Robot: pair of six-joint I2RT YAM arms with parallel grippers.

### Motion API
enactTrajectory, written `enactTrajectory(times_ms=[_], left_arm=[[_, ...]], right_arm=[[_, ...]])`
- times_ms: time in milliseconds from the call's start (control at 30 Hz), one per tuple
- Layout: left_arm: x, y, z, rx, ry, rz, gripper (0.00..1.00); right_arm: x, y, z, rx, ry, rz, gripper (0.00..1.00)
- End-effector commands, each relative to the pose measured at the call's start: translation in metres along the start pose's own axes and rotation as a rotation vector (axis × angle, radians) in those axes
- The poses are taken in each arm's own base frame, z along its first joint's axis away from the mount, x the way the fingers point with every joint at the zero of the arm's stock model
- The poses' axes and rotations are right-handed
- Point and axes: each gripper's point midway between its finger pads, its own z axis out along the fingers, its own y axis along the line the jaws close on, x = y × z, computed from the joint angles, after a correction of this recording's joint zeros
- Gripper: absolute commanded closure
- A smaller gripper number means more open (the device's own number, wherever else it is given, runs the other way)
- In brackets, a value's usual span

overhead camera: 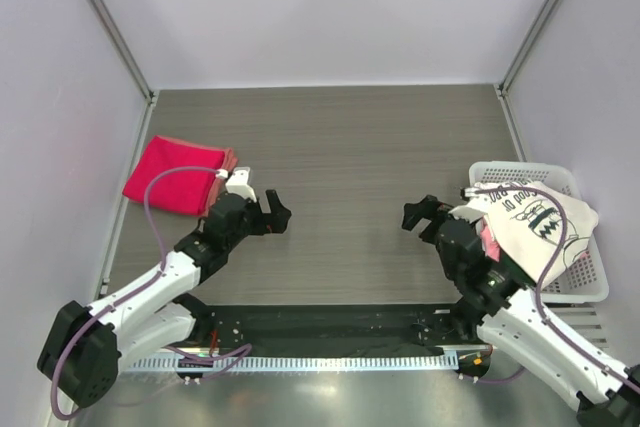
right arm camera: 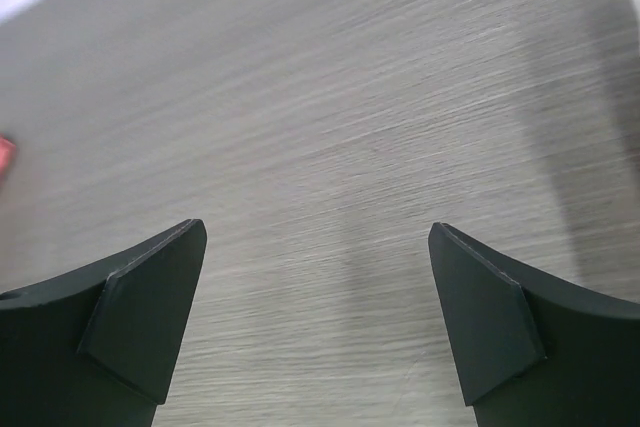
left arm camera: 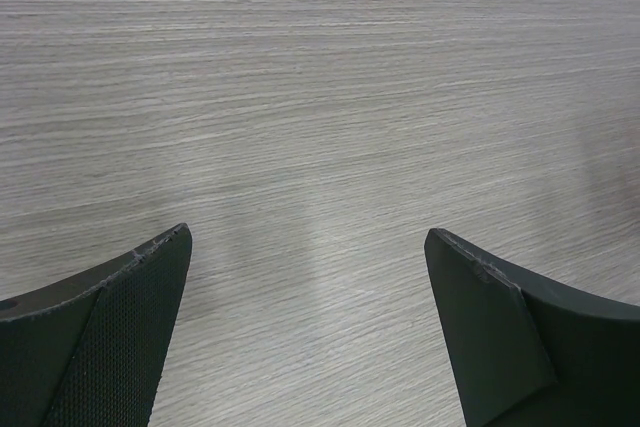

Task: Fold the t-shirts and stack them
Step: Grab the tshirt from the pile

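Note:
Next, my right gripper goes up, then across and down onto the cream-white t-shirt's printed corner, as that lies to its right in the top view.
A magenta-red t-shirt (overhead camera: 178,175) lies folded at the table's left side. A cream-white t-shirt (overhead camera: 532,219) with black print is heaped in the white basket (overhead camera: 591,277) at the right, with a bit of pink cloth (overhead camera: 489,240) under it. My left gripper (overhead camera: 277,215) is open and empty just right of the red shirt, over bare table (left arm camera: 310,237). My right gripper (overhead camera: 418,214) is open and empty left of the basket, over bare table (right arm camera: 318,229). A sliver of red shows at the right wrist view's left edge (right arm camera: 4,155).
Grey wood-grain table (overhead camera: 340,157) with pale walls on three sides. A black strip and metal rail (overhead camera: 330,332) run along the near edge between the arm bases. Purple cables loop over both arms.

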Motion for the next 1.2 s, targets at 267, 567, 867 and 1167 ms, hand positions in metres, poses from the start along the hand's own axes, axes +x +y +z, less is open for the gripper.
enactTrajectory(times_ms=[267,567,867,1167], left_arm=[[-0.014,-0.007,-0.001,0.026,-0.049,0.007,0.01],[-0.013,-0.006,-0.001,0.024,-0.043,0.007,0.00],[-0.010,-0.005,0.000,0.020,-0.031,0.006,0.00],[-0.011,-0.005,0.002,0.012,-0.025,0.009,0.00]], right_arm=[[-0.120,-0.079,-0.073,0.582,-0.287,0.199,0.11],[-0.152,-0.074,-0.074,0.709,-0.263,0.040,0.16],[-0.148,-0.110,0.004,0.644,0.012,0.233,0.20],[-0.123,-0.118,0.057,0.494,0.179,0.313,0.24]])
